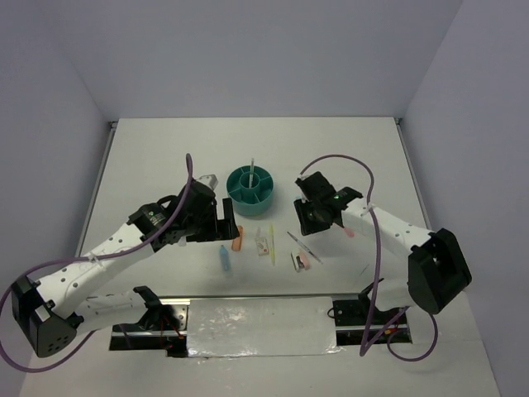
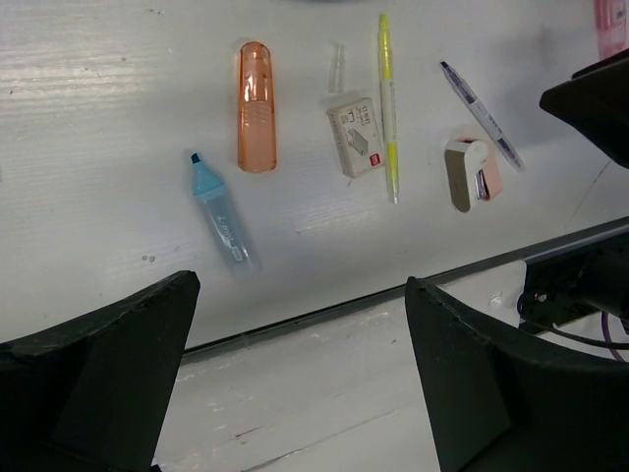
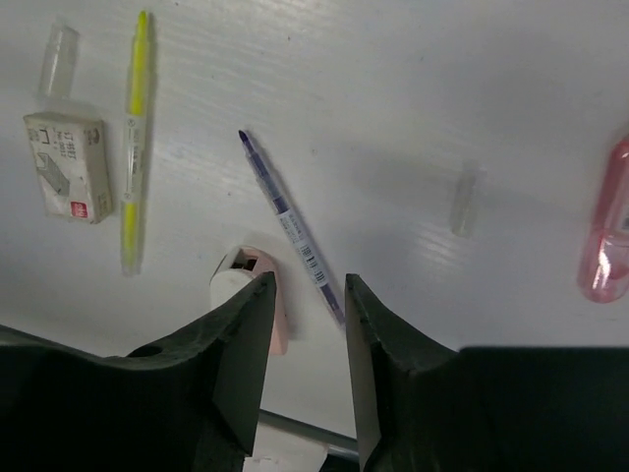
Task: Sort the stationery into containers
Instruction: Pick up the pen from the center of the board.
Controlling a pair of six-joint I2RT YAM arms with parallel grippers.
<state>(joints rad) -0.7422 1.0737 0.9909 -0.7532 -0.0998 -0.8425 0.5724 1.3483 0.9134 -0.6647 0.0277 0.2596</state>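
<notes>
My left gripper goes sideways and down to the clear cap by the white box next, as that cap lies below it, to its right in the top view.
The teal organiser bowl [image 1: 250,185] stands at mid table with a thin white pen upright in its central cup. Before it lie an orange marker [image 2: 256,105], a light-blue marker [image 2: 220,213], a small white box [image 2: 356,136], a yellow pen [image 2: 388,103], a thin purple pen [image 3: 290,226], a pink-and-white piece [image 2: 472,173] and a pink marker [image 3: 607,231]. My left gripper [image 1: 226,223] hovers wide open and empty left of the orange marker. My right gripper [image 3: 308,295] hovers above the purple pen's end with its jaws narrowly apart, holding nothing.
Two clear caps lie loose, one beside the white box [image 2: 337,67] and one between the purple pen and the pink marker [image 3: 465,200]. A dark seam [image 2: 324,315] runs along the table's near edge. Grey walls enclose the table on three sides.
</notes>
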